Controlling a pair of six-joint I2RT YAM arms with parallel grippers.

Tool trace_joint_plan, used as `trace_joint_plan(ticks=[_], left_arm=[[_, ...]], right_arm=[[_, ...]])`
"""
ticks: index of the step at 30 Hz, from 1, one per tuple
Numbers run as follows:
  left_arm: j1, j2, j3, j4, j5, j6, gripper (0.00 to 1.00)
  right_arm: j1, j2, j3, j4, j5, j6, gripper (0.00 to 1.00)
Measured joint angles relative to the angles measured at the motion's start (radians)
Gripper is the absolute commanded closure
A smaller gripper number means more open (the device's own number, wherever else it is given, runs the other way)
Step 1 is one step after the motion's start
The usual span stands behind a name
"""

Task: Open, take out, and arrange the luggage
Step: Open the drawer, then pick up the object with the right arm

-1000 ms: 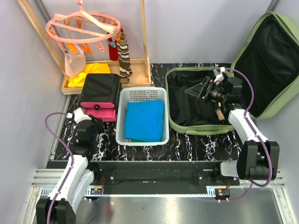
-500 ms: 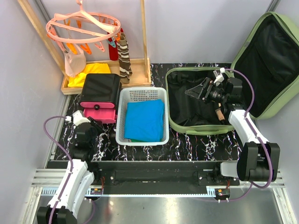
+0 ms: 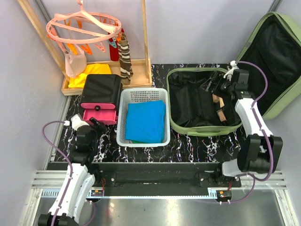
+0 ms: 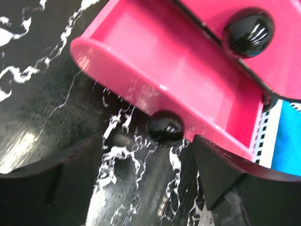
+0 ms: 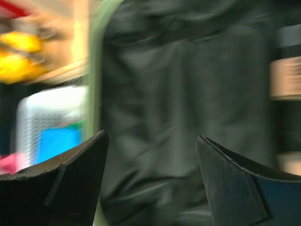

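Note:
The bottle's body is below my right gripper and to its right in the wrist view. My right gripper will move over and down next, with its fingers on both sides of the bottle's brown body (image 3: 215, 98) (image 5: 287, 78).
The luggage (image 3: 202, 130) lies open at the right of the table, a light-green shell with black lining. Its lid (image 3: 275, 52) leans against the right wall. My right gripper (image 3: 212, 87) hovers open over the lining (image 5: 178, 94), nothing between its fingers (image 5: 70, 174). A brown bottle (image 3: 218, 107) lies inside the shell and shows blurred at the right edge as the bottle (image 5: 286, 70). My left gripper (image 3: 96, 124) stands open just in front of the pink drawer (image 4: 178, 80) of the small black case (image 3: 100, 90). The drawer's black knob (image 4: 165, 128) sits just beyond the open left gripper (image 4: 148, 165), untouched.
A white perforated basket (image 3: 143, 96) with a folded blue cloth (image 3: 146, 121) stands between the black case and the luggage. Behind, a wooden rack (image 3: 143, 33) carries a pink round hanger (image 3: 84, 23), and a yellow cloth (image 3: 91, 73) lies on its base.
My left gripper has opened and drawn back slightly from the pink drawer. The right arm has swung back and to the right over the open shell, its wrist turned.

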Motion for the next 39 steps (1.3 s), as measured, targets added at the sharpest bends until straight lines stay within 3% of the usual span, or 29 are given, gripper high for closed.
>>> trace_joint_plan(ticks=[7, 14, 19, 25, 39], left_arm=[[0.0, -0.062, 0.063, -0.129, -0.013, -0.016, 0.02], [0.0, -0.109, 0.193, -0.221, -0.015, -0.016, 0.01], [0.001, -0.079, 0.303, -0.255, 0.002, 0.049, 0.01], [0.002, 0.028, 0.443, -0.241, 0.024, 0.186, 0.01], [0.01, 0.117, 0.498, -0.217, 0.04, 0.369, 0.01]], right_arm=[[-0.002, 0.201, 0.186, -0.129, 0.303, -0.133, 0.21], [-0.002, 0.479, 0.401, -0.195, 0.445, -0.221, 0.25], [-0.004, 0.626, 0.515, -0.249, 0.474, -0.282, 0.32], [-0.004, 0.686, 0.554, -0.289, 0.481, -0.314, 0.36], [-0.006, 0.75, 0.579, -0.312, 0.516, -0.332, 0.37]])
